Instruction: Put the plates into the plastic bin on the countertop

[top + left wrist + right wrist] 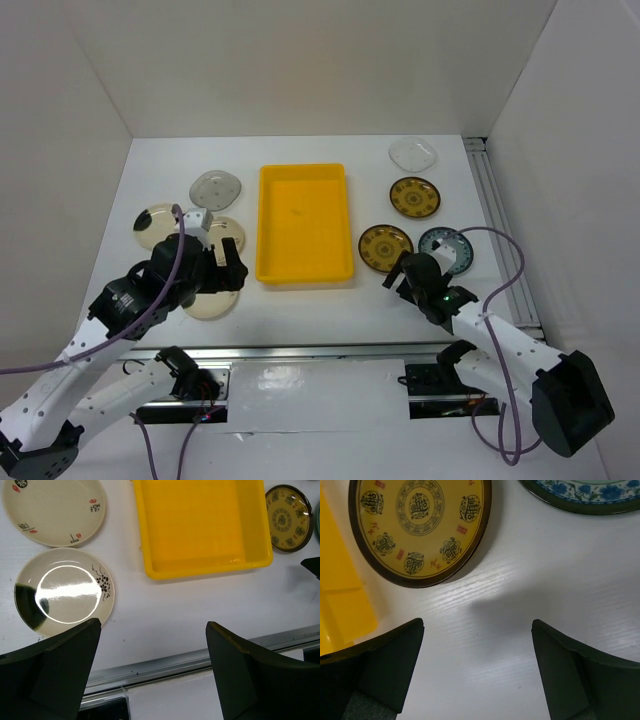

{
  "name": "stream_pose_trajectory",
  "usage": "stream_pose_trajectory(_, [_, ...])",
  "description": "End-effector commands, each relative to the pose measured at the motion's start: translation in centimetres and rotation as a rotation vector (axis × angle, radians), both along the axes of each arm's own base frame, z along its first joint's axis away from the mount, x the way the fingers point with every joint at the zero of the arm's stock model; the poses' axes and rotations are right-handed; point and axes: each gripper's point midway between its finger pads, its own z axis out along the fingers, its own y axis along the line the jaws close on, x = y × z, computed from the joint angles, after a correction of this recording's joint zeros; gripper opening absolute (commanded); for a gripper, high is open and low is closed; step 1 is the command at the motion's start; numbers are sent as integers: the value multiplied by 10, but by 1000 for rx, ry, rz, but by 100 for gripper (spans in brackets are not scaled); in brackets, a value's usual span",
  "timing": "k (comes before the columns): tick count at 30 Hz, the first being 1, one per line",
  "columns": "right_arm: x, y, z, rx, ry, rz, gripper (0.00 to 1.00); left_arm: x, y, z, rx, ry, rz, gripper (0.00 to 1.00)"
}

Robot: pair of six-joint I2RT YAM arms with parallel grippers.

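Note:
The closer brown plate's near rim (406,261) (463,564) is free because the countertop there is empty, so next I will lower my right gripper and tilt it onto that rim, facing the blue-green plate.
The yellow plastic bin (305,225) lies empty mid-countertop. To its left lie a grey speckled plate (217,187), a cream plate with a dark patch (155,222), a cream plate with small marks (228,230) and a second cream dark-patched plate (210,300). To its right lie a clear plate (413,153) and two dark brown gold-patterned plates (414,197) (385,247). My left gripper (228,268) is open and empty above the near-left cream plates (64,591). My right gripper (405,272) is open and empty just near of the closer brown plate (417,527).
A blue-green rimmed plate (447,247) lies right of the closer brown plate and shows in the right wrist view (585,495). A metal rail (300,352) runs along the near edge and another (500,220) along the right side. White walls enclose the countertop (330,300).

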Motion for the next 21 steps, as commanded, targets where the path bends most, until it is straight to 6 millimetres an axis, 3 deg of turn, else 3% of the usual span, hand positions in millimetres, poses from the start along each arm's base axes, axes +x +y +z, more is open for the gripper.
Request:
stream_pose_trajectory(1, [27,16,10,128,-129,-23,95,8,-13,12,-46,-57,-49,100])
stream_pose_trajectory(7, [30,0,-14,143,-154,-106,90,8,-19,8,-46,-59,-88,100])
stream_pose_trajectory(11, [36,-11,-19,147,-172,-175,87,6,-22,8,-61,-62,-105,100])
stream_pose_trajectory(18, [44,-22,-37,146,-113,-250,72,6,-24,12,-76,-76,-113,100])
stream_pose_trajectory(19, [40,-28,-48,117,-76,-270,69,6,-24,12,-76,-76,-113,100])
stream_pose_trajectory(21, [46,-26,-47,124,-74,-279,67,6,-24,12,-76,-76,-113,100])
